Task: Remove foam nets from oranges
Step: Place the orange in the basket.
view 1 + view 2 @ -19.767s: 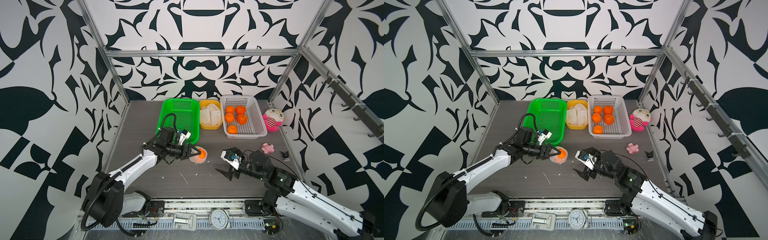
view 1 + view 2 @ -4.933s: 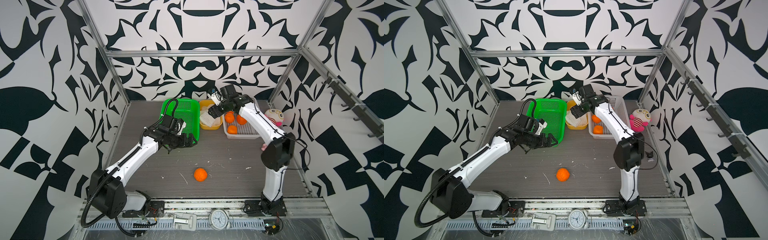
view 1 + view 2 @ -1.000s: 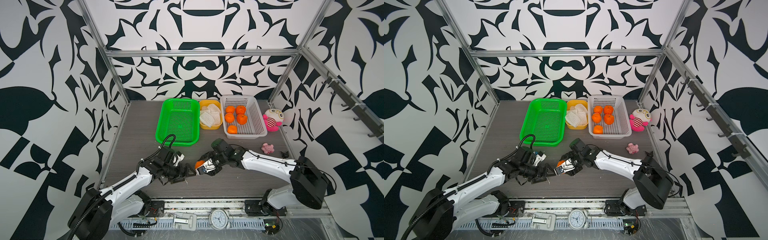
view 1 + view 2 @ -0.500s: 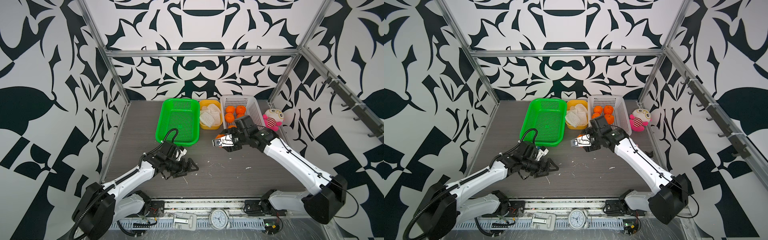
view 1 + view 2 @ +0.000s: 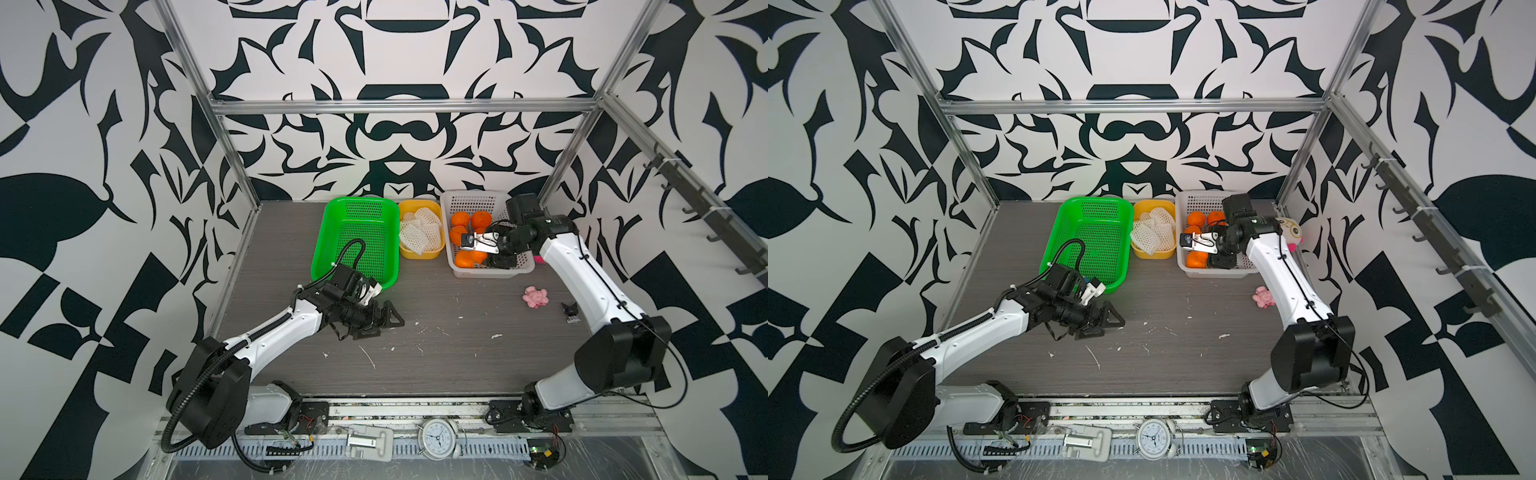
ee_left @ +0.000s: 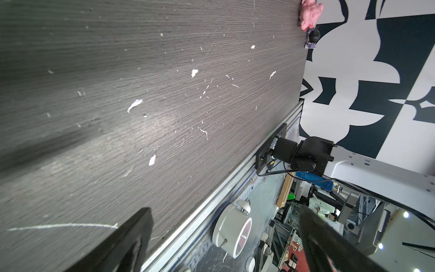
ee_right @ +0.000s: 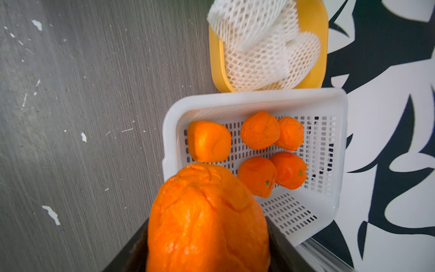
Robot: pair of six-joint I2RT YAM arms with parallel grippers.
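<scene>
My right gripper should lower the orange it is holding to the bottom of the white basket below, next to the nearest orange there, and let go of it with the other bare ones.
A bare orange (image 7: 207, 219) sits between the jaws of my right gripper (image 5: 494, 259) (image 5: 1219, 259) (image 7: 207, 235), which is shut on it just above the front right part of the white basket (image 5: 490, 272) (image 7: 247, 99). Several bare oranges (image 5: 460, 218) (image 7: 259, 134) lie in that basket. The foam nets (image 5: 419, 232) (image 5: 1152, 232) (image 7: 259, 51) are piled in the yellow tub (image 5: 419, 253) beside it. My left gripper (image 5: 386, 320) (image 5: 1106, 320) (image 6: 224, 212) hangs open and empty low over the table, in front of the green basket.
The green basket (image 5: 357, 241) stands left of the tub. A plush toy (image 5: 1287, 230) sits right of the white basket. A pink toy (image 5: 536, 297) and a small black object (image 5: 569, 311) lie near the right wall. Foam crumbs dot the table; a clock (image 5: 438, 436) is on the front rail.
My right gripper has lifted the orange from the front middle of the table and carried it back and right to over the white basket. The left gripper has opened and has moved to the front, away from the green basket's edge.
</scene>
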